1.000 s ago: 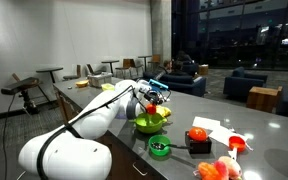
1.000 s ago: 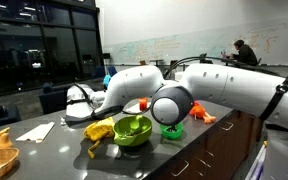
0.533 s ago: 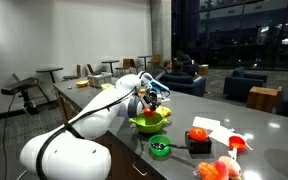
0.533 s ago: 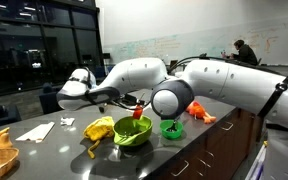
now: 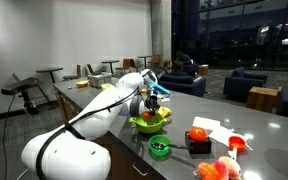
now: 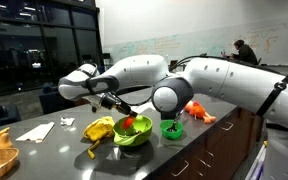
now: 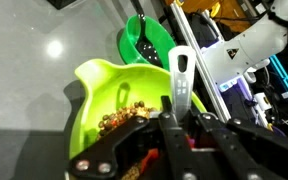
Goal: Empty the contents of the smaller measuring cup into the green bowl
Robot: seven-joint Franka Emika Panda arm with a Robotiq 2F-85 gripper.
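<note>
The cup rises, turns level, goes outward past the bowl point(image 5: 149, 123) and comes down there for release next. Bare tabletop lies there, outward of my gripper.
The green bowl point(image 5: 149, 123) point(image 6: 132, 132) point(image 7: 92, 88) sits on the grey table. Small brown grains point(image 7: 119, 119) lie inside it. My gripper point(image 5: 152, 101) point(image 6: 121, 108) point(image 7: 180, 128) is shut on the smaller measuring cup point(image 6: 130, 122), holding it by its pale handle point(image 7: 181, 78) tipped low over the bowl. In the wrist view only bits of the red cup point(image 7: 150, 158) show under the fingers. I cannot tell what is left inside the cup.
A dark-green round tub point(image 5: 159, 147) point(image 6: 170, 128) point(image 7: 144, 40) stands right beside the bowl. A yellow item point(image 6: 99, 128) lies at its other side. Red items point(image 5: 197, 135), a bigger red cup point(image 5: 236, 143) and orange items point(image 6: 200, 111) lie further along. The table edge is near.
My gripper has swung over the bowl, then lowered and tilted the red cup towards the bowl's inside. The bowl and tub have not moved.
</note>
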